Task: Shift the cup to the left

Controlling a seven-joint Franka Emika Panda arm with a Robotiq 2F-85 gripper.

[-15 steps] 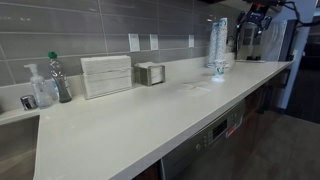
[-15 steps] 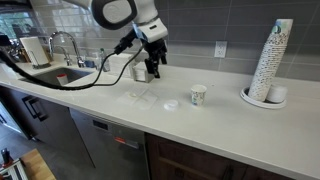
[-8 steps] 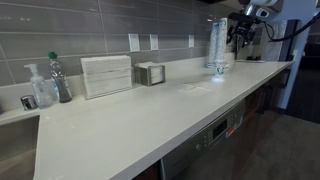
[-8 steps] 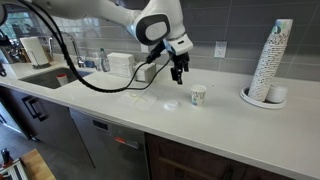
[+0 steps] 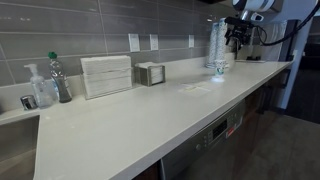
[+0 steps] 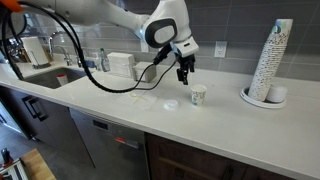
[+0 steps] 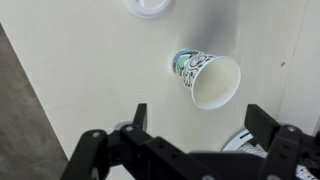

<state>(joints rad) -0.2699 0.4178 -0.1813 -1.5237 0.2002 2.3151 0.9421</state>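
Observation:
I need to lower my gripper toward the cup next, with its open fingers on either side of the cup's rim, facing the counter's front edge. The cup's opening has room for a finger inside.
The cup (image 6: pixel 198 94) is small and white with bluish print. It stands upright on the white counter (image 6: pixel 120 112). In the wrist view the cup (image 7: pixel 205 78) shows from above, its open mouth just ahead of my fingers. My gripper (image 6: pixel 184 72) hovers above the counter, near the cup but well above its rim, touching nothing. In the wrist view the gripper (image 7: pixel 200 118) is open and empty, its two dark fingers wide apart. In an exterior view the gripper (image 5: pixel 238 35) hangs near the far end of the counter.
A tall stack of nested cups (image 6: pixel 273 60) stands on a plate (image 6: pixel 262 100) beyond the cup. A flat lid (image 6: pixel 171 104) and clear plastic (image 6: pixel 142 96) lie nearby. A dispenser box (image 5: pixel 106 75), soap bottles (image 5: pixel 42 90) and a sink (image 6: pixel 60 75) are further off.
My arm has swung along the counter toward the cup, and the gripper now hovers beside it. The cup has not moved.

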